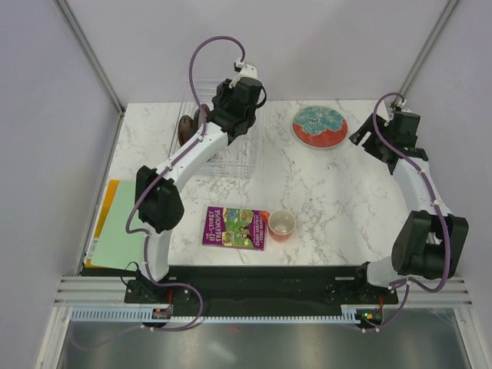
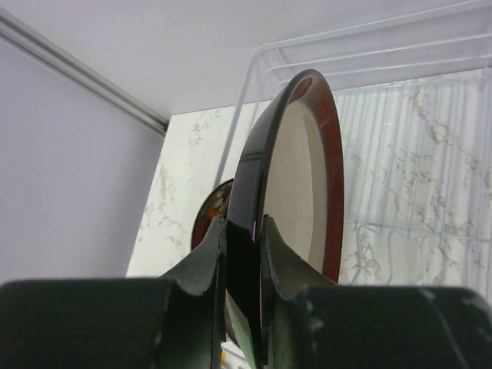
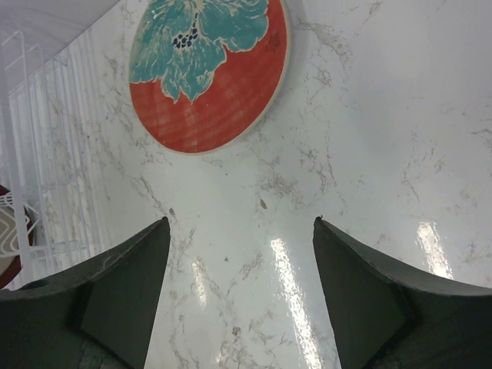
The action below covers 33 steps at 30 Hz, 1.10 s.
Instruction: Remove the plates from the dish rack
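The cream-centred plate [image 2: 296, 181] is to the left of my right gripper in the top view. My right gripper will move that way next, onto the plate's free rim opposite my left gripper.
The clear dish rack [image 1: 231, 157] stands at the back left of the table. My left gripper [image 2: 242, 227] is shut on the dark rim of an upright cream-centred plate [image 2: 296, 181] with a dark red border, inside the dish rack [image 2: 400, 84]. Behind it stands another dark red plate [image 2: 206, 219], also showing as the dark red plate [image 1: 184, 129] from above. In the top view the left gripper [image 1: 224, 123] reaches down into the rack. A teal-patterned red plate [image 1: 319, 125] lies flat on the table. My right gripper [image 3: 240, 223] hangs open just short of this teal-patterned plate [image 3: 207, 69], holding nothing.
A purple book [image 1: 236, 228] and an orange cup [image 1: 281, 224] lie near the table's front middle. Green and yellow folders [image 1: 119, 231] sit at the front left edge. The rack [image 3: 46, 154] appears at the left of the right wrist view.
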{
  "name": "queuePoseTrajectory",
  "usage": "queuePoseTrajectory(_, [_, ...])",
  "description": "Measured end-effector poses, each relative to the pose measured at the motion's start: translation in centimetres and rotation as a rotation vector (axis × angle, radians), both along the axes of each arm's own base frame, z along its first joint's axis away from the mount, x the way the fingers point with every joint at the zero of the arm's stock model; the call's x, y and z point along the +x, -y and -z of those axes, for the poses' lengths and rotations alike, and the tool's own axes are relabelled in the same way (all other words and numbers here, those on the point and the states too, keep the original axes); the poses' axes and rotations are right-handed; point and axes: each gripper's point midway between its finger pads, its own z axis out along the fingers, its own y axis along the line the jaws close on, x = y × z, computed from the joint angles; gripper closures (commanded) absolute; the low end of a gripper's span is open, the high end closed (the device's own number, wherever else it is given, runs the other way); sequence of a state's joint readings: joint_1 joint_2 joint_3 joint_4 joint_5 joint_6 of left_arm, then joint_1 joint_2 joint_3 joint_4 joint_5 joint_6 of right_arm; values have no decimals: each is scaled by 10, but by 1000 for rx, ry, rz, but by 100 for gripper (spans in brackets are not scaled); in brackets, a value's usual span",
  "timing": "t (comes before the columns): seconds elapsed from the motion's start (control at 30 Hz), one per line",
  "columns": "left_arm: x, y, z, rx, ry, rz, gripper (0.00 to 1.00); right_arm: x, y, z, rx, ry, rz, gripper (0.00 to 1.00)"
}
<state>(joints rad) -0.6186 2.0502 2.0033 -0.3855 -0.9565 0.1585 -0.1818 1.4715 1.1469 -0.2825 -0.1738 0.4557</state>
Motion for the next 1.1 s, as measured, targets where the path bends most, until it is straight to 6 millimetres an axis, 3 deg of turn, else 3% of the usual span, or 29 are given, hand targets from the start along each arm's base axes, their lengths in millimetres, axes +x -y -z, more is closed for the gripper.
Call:
queuePoseTrajectory(0.2, [-25,-2,-31,-19,-6,45,98,-4,-36,-22,59,54,-135,15])
queuePoseTrajectory(0.4, [-73,42,-65,-298,-32,295,98,-7,-110,-58,173,165,-358,15])
queuePoseTrajectory(0.53, [-95,71,-72,-475,-69,441,98,-12,-156,-83,269,239,-490,14])
queuePoseTrajectory(0.67, [-106,93,-43,-604,-163,526,98,-16,-179,-101,322,291,-561,14])
queuePoseTrajectory(0.9, [-117,105,28,-768,-352,543,98,-18,-183,-101,349,302,-584,13])
queuePoseTrajectory(1.1, [-112,86,37,-937,-340,532,98,-20,-181,-87,336,268,-571,14])
